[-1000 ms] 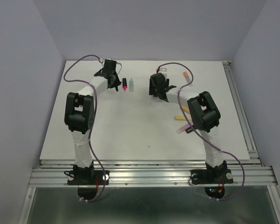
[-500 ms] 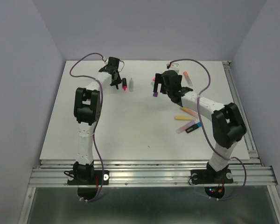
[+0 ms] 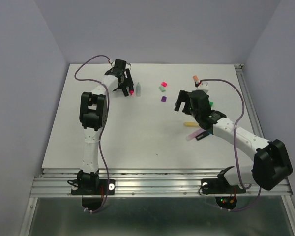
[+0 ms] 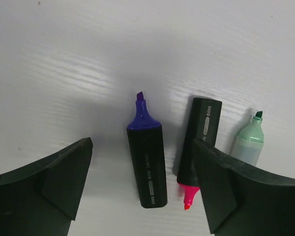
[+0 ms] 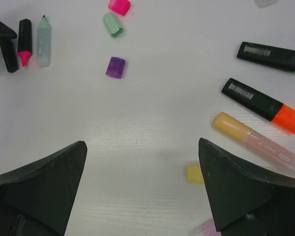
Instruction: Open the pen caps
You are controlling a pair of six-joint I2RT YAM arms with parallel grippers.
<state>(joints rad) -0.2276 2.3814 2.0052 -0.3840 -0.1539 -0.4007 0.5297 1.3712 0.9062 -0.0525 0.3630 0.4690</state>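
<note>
The cap still sits on the black pen's blue end (image 3: pixel 211 132). My right gripper will go back, down and to the right in the top view and turn onto that end.
In the left wrist view my left gripper (image 4: pixel 142 143) stands open over a black pen (image 4: pixel 147 169) with a bare purple tip, which lies on the table between the jaws. Next to it lie a black pen (image 4: pixel 200 142) with a bare pink tip and a pale green pen (image 4: pixel 248 143), also uncapped. Three loose pen caps, pink (image 5: pixel 119 6), green (image 5: pixel 112 24) and purple (image 5: pixel 115 67), lie ahead of my right gripper (image 5: pixel 142 145). That gripper is open with nothing in it. The capped end of a yellow pen (image 5: pixel 194 174) shows by its right jaw.
Right of my right gripper (image 3: pixel 182 102) lie a black pen with a green end (image 5: pixel 270 55), a black pen with an orange end (image 5: pixel 263 104), a yellow pastel pen (image 5: pixel 255 141) and a pink pastel pen (image 3: pixel 191 136). My left gripper (image 3: pixel 125 88) is near the table's back edge, left of centre.
The left gripper has opened and the purple-tipped pen now lies free on the table. The right arm has drawn back to the right, uncovering the pink and green caps.
</note>
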